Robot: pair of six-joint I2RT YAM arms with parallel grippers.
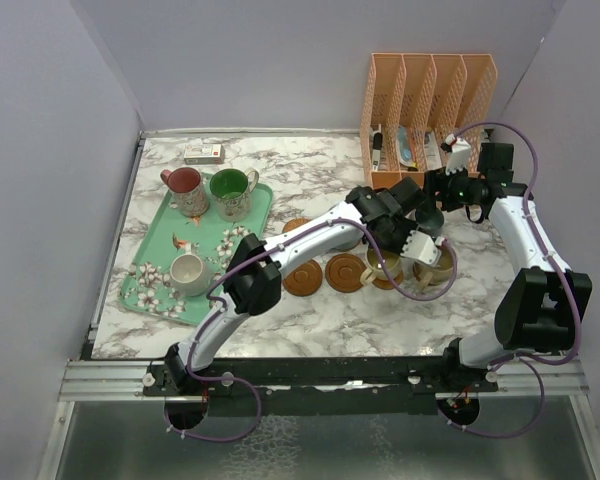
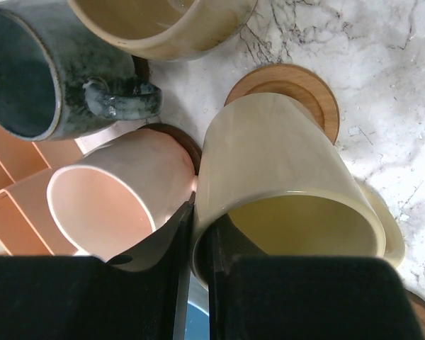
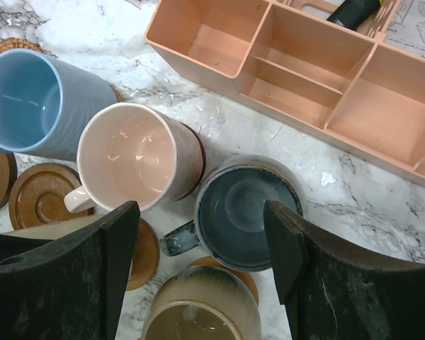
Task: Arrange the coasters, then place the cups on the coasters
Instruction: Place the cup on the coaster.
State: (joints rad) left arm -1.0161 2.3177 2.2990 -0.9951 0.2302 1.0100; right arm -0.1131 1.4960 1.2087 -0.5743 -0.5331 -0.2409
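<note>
The left gripper moves down next until the yellow cup's base sits on the tan coaster [image 1: 384, 284] [image 2: 313, 93]. It then releases the yellow cup's rim, since that coaster lies below the gripper.
My left gripper [image 2: 200, 234] is shut on the rim of a yellow cup [image 2: 269, 163], one finger inside and one outside; the cup is over a tan coaster [image 2: 308, 88]. Beside it stand a pink cup [image 2: 127, 184] on a dark coaster [image 2: 188, 142], a dark grey-teal cup [image 2: 42, 78] and a tan cup [image 2: 163, 25]. My right gripper [image 3: 200, 212] hangs open above the grey-teal cup [image 3: 248, 212], touching nothing. A blue cup [image 3: 35, 103] stands further left. Bare coasters [image 1: 302, 280] [image 1: 346, 272] lie mid-table. Red [image 1: 185, 190], green [image 1: 230, 192] and cream [image 1: 188, 272] cups stand on the tray.
The mint-green floral tray [image 1: 150, 285] lies at the left. A peach desk organizer [image 1: 430, 100] stands at the back right, close behind the cluster of cups. A small box [image 1: 203, 153] lies near the back wall. The left arm [image 1: 310, 245] stretches across the middle of the table.
</note>
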